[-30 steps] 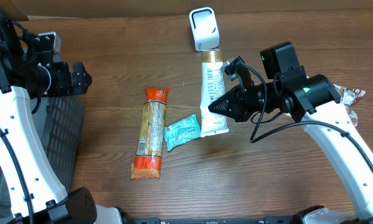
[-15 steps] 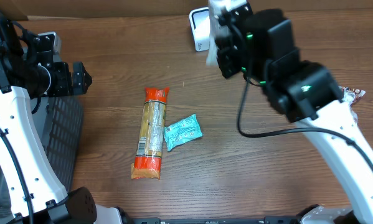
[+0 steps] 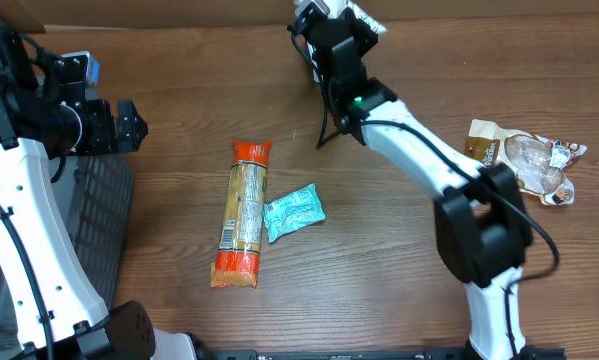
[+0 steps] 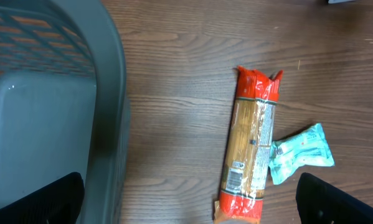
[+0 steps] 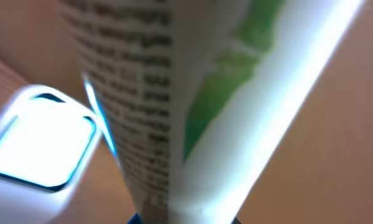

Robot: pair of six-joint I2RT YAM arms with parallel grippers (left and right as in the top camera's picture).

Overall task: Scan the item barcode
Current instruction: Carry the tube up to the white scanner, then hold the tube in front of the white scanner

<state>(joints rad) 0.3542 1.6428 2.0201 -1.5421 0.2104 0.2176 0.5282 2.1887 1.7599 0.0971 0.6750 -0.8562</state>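
Observation:
The tube goes back and to my right gripper's right in the overhead view next. Then that gripper lowers and releases it, as snack bags there lie clear of the scanner (image 5: pixel 40 143).
A white tube with printed text and a green patch (image 5: pixel 192 93) fills the right wrist view, and my right gripper (image 5: pixel 186 219) is shut on its lower end. The white barcode scanner (image 5: pixel 40 143) with its bright window lies just left of the tube. From overhead, the right gripper (image 3: pixel 331 28) reaches to the table's far edge, a bit of the tube (image 3: pixel 367 18) shows beside it, and the scanner is hidden under the arm. Over the left side, by the basket, my left gripper (image 3: pixel 129 125) stands wide open and holds nothing.
An orange-ended pasta pack (image 3: pixel 243 212) and a teal packet (image 3: pixel 294 210) lie mid-table, both also under the left gripper (image 4: pixel 189 208). A grey basket (image 4: pixel 105 124) stands at the left. Crumpled snack bags (image 3: pixel 524 160) lie at the right.
The right gripper has lifted the tube off the table and carried it to the far edge, over the scanner. The left arm has stayed still.

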